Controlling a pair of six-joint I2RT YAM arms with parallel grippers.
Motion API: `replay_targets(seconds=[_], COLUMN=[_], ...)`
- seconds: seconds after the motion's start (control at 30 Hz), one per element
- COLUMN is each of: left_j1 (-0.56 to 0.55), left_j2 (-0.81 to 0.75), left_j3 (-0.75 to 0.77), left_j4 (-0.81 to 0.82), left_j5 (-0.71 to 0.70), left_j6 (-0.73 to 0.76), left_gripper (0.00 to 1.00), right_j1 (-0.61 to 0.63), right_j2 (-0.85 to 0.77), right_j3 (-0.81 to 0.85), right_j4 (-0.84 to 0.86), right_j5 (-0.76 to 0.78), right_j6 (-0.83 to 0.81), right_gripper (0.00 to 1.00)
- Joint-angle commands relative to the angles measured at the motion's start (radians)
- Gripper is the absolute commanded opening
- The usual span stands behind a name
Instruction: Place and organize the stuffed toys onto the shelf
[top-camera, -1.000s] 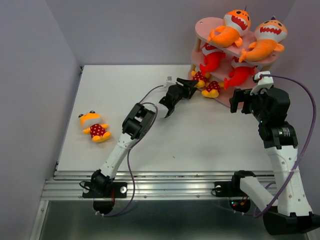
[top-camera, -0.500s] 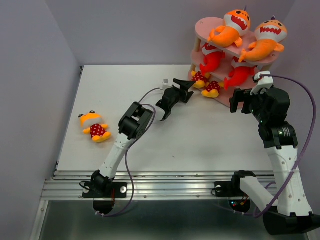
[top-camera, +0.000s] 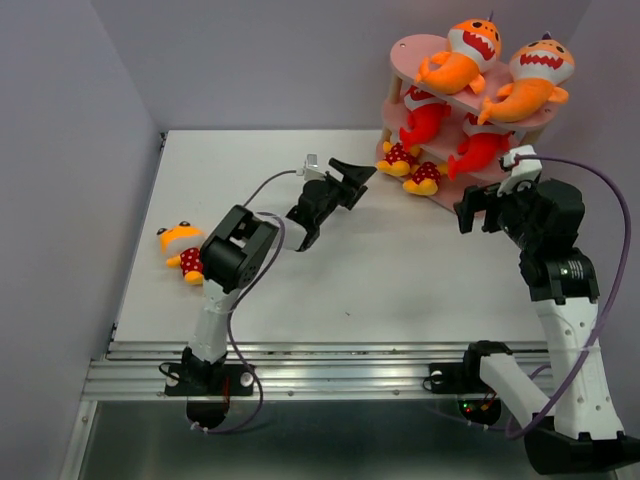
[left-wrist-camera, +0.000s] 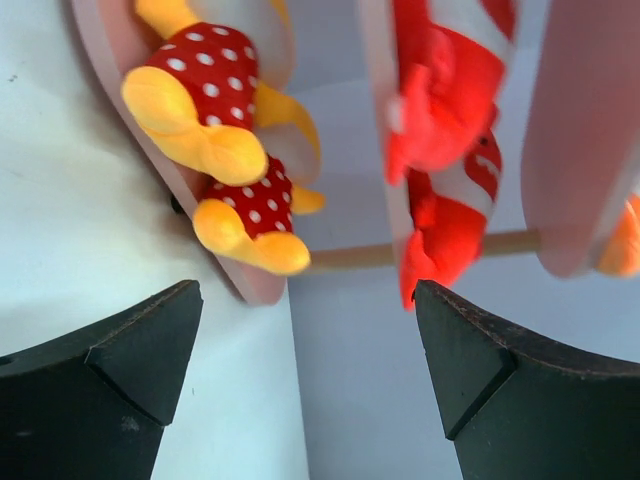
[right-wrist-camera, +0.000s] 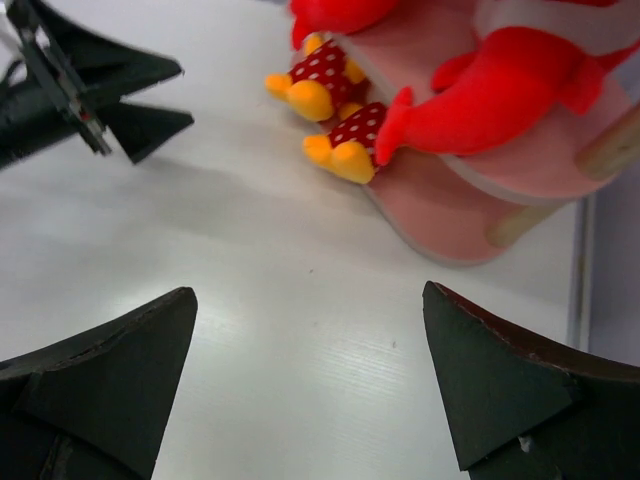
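Note:
I need to move my left gripper left in the top view and down to close on the third figure's dotted body (top-camera: 191, 262), as only this figure lies unshelved.
The pink shelf (top-camera: 410, 50) stands at the back right. Two orange sharks (top-camera: 462, 55) (top-camera: 532, 78) lie on its top board and two red sharks (top-camera: 425, 118) (top-camera: 480, 145) on the middle one. Two dotted yellow figures (top-camera: 400, 158) (top-camera: 424, 177) sit on the bottom board (right-wrist-camera: 440, 210). A third figure (top-camera: 185, 250) lies on the table at the far left. My left gripper (top-camera: 358, 183) (left-wrist-camera: 308, 300) is open and empty, just left of the shelf and facing the figures (left-wrist-camera: 200, 90) (left-wrist-camera: 250, 215). My right gripper (top-camera: 480, 215) (right-wrist-camera: 308, 295) hangs open and empty in front of the shelf.
The white table (top-camera: 400, 280) ends at grey walls on the left and back. A wooden shelf post (left-wrist-camera: 350, 257) stands behind the bottom figures. The left arm's purple cable (top-camera: 262, 185) loops over the table's middle. A metal rail (top-camera: 300, 375) runs along the near edge.
My left gripper has opened wide and drawn back leftward from the shelf's bottom board, its elbow swinging left toward the lone figure. The right arm has barely moved.

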Motion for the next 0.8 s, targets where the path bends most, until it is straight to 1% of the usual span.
replay_targets(seconds=[0.0, 0.03, 0.07, 0.1, 0.13, 0.17, 0.2, 0.23, 0.27, 0.3, 0.33, 0.37, 0.4, 0.43, 0.47, 0.5, 0.53, 0.6, 0.63, 0.7, 0.73, 0.77], left_j1=[-0.003, -0.007, -0.013, -0.027, -0.064, -0.085, -0.104, -0.113, -0.115, -0.115, -0.115, -0.112, -0.101, -0.092, -0.08, -0.058, 0.013, 0.103, 0.176, 0.223, 0.227, 0.236], left_j2=[-0.326, -0.383, -0.438, -0.559, -0.622, -0.738, -0.793, -0.85, -0.962, -1.018, -1.078, -1.188, -1.241, -1.296, -1.392, -1.434, -1.477, -1.578, -1.606, -1.651, -1.654, -1.636], left_j3=[-0.209, -0.249, -0.28, -0.323, -0.338, -0.36, -0.375, -0.395, -0.435, -0.453, -0.472, -0.499, -0.51, -0.518, -0.53, -0.536, -0.544, -0.571, -0.584, -0.608, -0.599, -0.573], left_j4=[0.024, -0.057, -0.129, -0.207, -0.375, -0.46, -0.601, -0.661, -0.727, -0.786, -0.911, -0.977, -1.034, -1.158, -1.221, -1.274, -1.356, -1.423, -1.473, -1.516, -1.536, -1.567], left_j5=[0.001, -0.021, -0.042, -0.071, -0.167, -0.221, -0.316, -0.346, -0.373, -0.412, -0.494, -0.533, -0.571, -0.634, -0.665, -0.686, -0.684, -0.667, -0.648, -0.656, -0.7, -0.737], left_j6=[0.286, 0.404, 0.478, 0.557, 0.715, 0.783, 0.832, 0.875, 0.877, 0.879, 0.868, 0.857, 0.856, 0.85, 0.831, 0.784, 0.772, 0.749, 0.742, 0.729, 0.71, 0.699], left_gripper=[0.99, 0.99, 0.99, 0.99, 0.99, 0.99, 0.99, 0.99, 0.99, 0.99, 0.99, 0.99, 0.99, 0.99, 0.99, 0.99, 0.99, 0.98, 0.98, 0.96, 0.95, 0.91], right_j1=[-0.006, -0.006, -0.006, -0.006, -0.006, -0.006, -0.006, -0.006, -0.006, 0.003, 0.003, 0.003, 0.015, 0.015, 0.015, 0.024, 0.024, 0.024, 0.024, 0.024, 0.024, 0.024], right_j2=[0.049, 0.067, 0.086, 0.124, 0.142, 0.159, 0.187, 0.201, 0.227, 0.244, 0.259, 0.276, 0.294, 0.332, 0.35, 0.366, 0.38, 0.411, 0.42, 0.425, 0.426, 0.428], right_j3=[0.001, 0.011, 0.015, 0.019, 0.028, 0.03, 0.03, 0.022, 0.019, 0.015, 0.007, 0.004, 0.004, 0.005, 0.01, 0.015, 0.018, 0.022, 0.021, 0.019, 0.013, 0.007], right_j4=[-0.119, -0.185, -0.222, -0.26, -0.32, -0.345, -0.366, -0.377, -0.376, -0.374, -0.367, -0.359, -0.353, -0.34, -0.334, -0.327, -0.32, -0.29, -0.261, -0.235, -0.21, -0.199], right_j5=[-0.284, -0.383, -0.443, -0.493, -0.578, -0.62, -0.651, -0.694, -0.711, -0.725, -0.742, -0.746, -0.752, -0.757, -0.762, -0.765, -0.772, -0.791, -0.803, -0.811, -0.815, -0.82], right_j6=[-0.147, -0.208, -0.249, -0.284, -0.342, -0.376, -0.399, -0.419, -0.425, -0.433, -0.441, -0.444, -0.448, -0.451, -0.455, -0.455, -0.453, -0.439, -0.422, -0.403, -0.389, -0.383], right_gripper=[1.0, 1.0, 1.0, 1.0, 1.0, 1.0, 1.0, 1.0, 1.0, 1.0, 1.0, 1.0, 1.0, 1.0, 1.0, 1.0, 1.0, 1.0, 1.0, 1.0, 1.0, 1.0])
